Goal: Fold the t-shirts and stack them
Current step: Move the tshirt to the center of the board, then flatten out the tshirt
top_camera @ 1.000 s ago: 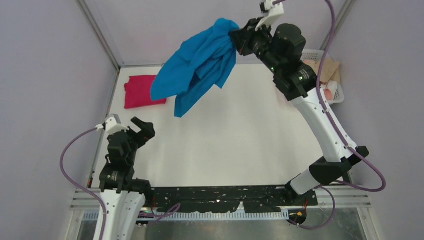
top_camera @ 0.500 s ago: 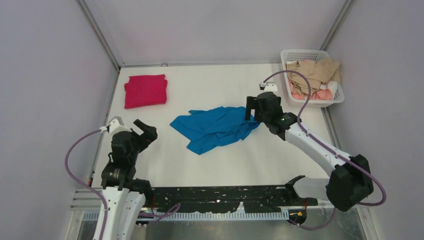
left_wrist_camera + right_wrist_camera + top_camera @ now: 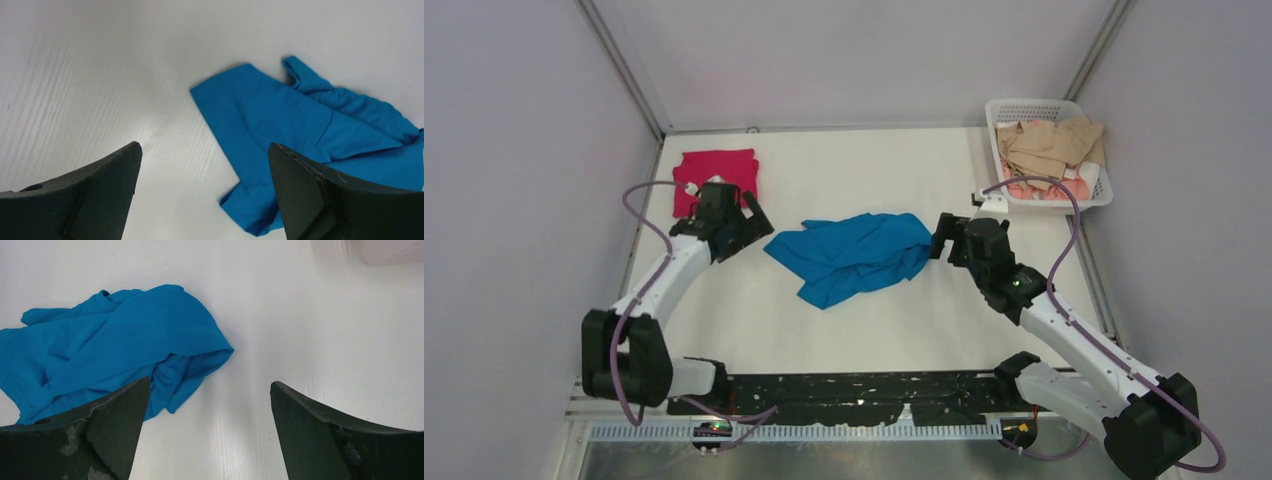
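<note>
My left gripper goes to the right in the top view first, and then it goes down to close on the blue t-shirt's flat corner that sticks out.
The blue t-shirt (image 3: pixel 849 258) lies crumpled in the middle of the white table. In the left wrist view the blue t-shirt (image 3: pixel 280 115) shows a flat corner and a bunched edge. The red t-shirt (image 3: pixel 724 165) lies folded at the back left, partly hidden by my left arm. My left gripper (image 3: pixel 752 232) (image 3: pixel 203 146) hovers open just left of the blue t-shirt's left corner, holding nothing. My right gripper (image 3: pixel 941 240) (image 3: pixel 210 383) stands open at the blue t-shirt's (image 3: pixel 115 335) right edge, with bare table between its fingers.
A white basket (image 3: pixel 994 110) with beige and pink clothes (image 3: pixel 1049 145) stands at the back right corner. Metal frame posts and grey walls close in the table on three sides. The arm bases sit at the near edge.
My right gripper brought the blue t-shirt down from high up, let it go on the table and backed off slightly right. My left arm reached forward to the shirt's left corner.
</note>
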Robot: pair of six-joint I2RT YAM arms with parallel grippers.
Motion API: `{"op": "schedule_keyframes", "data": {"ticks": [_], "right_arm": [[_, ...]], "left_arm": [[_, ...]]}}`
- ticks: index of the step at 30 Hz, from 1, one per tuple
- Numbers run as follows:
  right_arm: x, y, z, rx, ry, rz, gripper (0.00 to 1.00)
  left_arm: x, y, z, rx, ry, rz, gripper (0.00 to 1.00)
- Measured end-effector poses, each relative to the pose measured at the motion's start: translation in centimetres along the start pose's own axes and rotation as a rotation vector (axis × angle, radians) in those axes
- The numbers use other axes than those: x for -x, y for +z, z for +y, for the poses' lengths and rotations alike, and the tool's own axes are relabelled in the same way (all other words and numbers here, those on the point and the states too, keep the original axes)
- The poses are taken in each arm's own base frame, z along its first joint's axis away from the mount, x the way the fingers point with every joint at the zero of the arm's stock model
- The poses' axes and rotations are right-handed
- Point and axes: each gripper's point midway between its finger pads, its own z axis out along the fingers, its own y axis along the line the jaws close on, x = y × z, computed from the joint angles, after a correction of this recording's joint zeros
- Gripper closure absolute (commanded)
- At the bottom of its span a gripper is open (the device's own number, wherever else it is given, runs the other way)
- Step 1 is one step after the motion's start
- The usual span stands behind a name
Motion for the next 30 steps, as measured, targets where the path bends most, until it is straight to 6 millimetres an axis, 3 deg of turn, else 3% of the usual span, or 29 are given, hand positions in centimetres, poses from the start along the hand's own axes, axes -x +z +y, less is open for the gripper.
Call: {"op": "schedule_keyframes", "data": {"ticks": [5, 11, 15, 21, 24, 27, 30], "right_arm": [[-0.5, -0.2, -0.3, 0.000, 0.024, -0.004, 0.05], [-0.7, -0.1, -0.3, -0.001, 0.035, -0.006, 0.05], [-0.9, 0.0, -0.3, -0.001, 0.038, -0.009, 0.05], [-0.7, -0.2, -0.4, 0.000, 0.046, -0.024, 0.05], [-0.5, -0.4, -0.5, 0.002, 0.049, -0.034, 0.05], [-0.2, -0.7, -0.5, 0.006, 0.055, -0.048, 0.05], [0.1, -0.9, -0.5, 0.013, 0.062, -0.063, 0.05]], "left_arm": [[2.7, 4.5, -3.2, 0.056, 0.074, 0.059, 0.01], [0.9, 9.2, -2.6, 0.166, 0.113, 0.214, 0.01], [-0.5, 9.6, -1.9, 0.228, 0.115, 0.279, 0.01], [-0.5, 10.6, -3.6, 0.262, 0.121, 0.319, 0.10], [-1.5, 10.7, -3.3, 0.293, 0.118, 0.358, 0.15], [-2.9, 10.6, -2.4, 0.337, 0.108, 0.411, 0.21], [-3.9, 10.4, -1.7, 0.373, 0.087, 0.451, 0.37]]}}
